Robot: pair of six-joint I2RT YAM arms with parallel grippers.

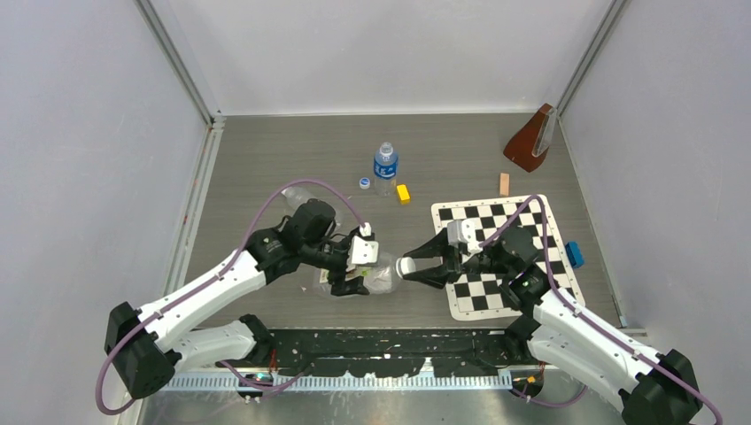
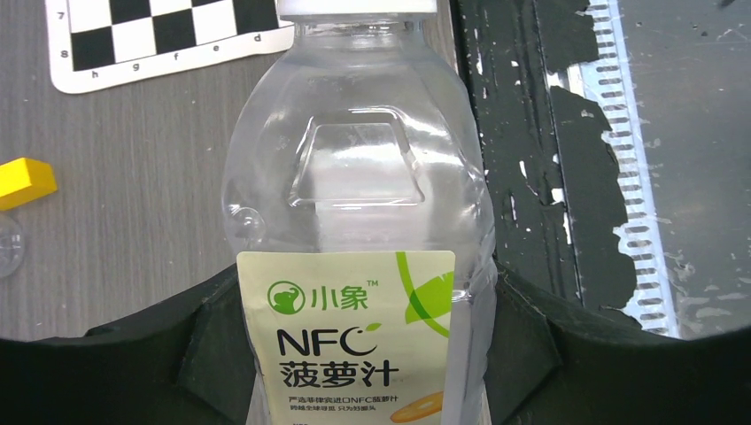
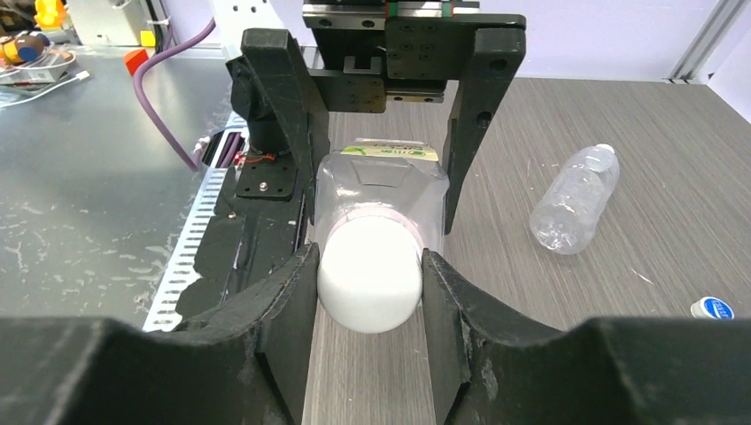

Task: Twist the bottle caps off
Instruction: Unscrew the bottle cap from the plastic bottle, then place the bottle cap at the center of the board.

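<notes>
I should next carry the white cap outward, lower it onto the clear tabletop beside the yellow block and let it go. That spot is outward of and below my right gripper.
The wide bottle with the white-yellow-orange label lies level above the table, and my left gripper is shut on its labelled body. Its white cap points toward my right gripper, which is shut on the cap, one finger pressed to each side. From above, the cap sits between the left gripper and the right gripper. A small blue-labelled bottle stands upright at the back with a loose bluish-white cap beside it. The slim unlabelled bottle lies on its side.
A chessboard mat lies under my right arm, with a blue block at its right edge. A yellow block sits near the upright bottle. A small wooden piece and a brown wedge-shaped object are at the back right.
</notes>
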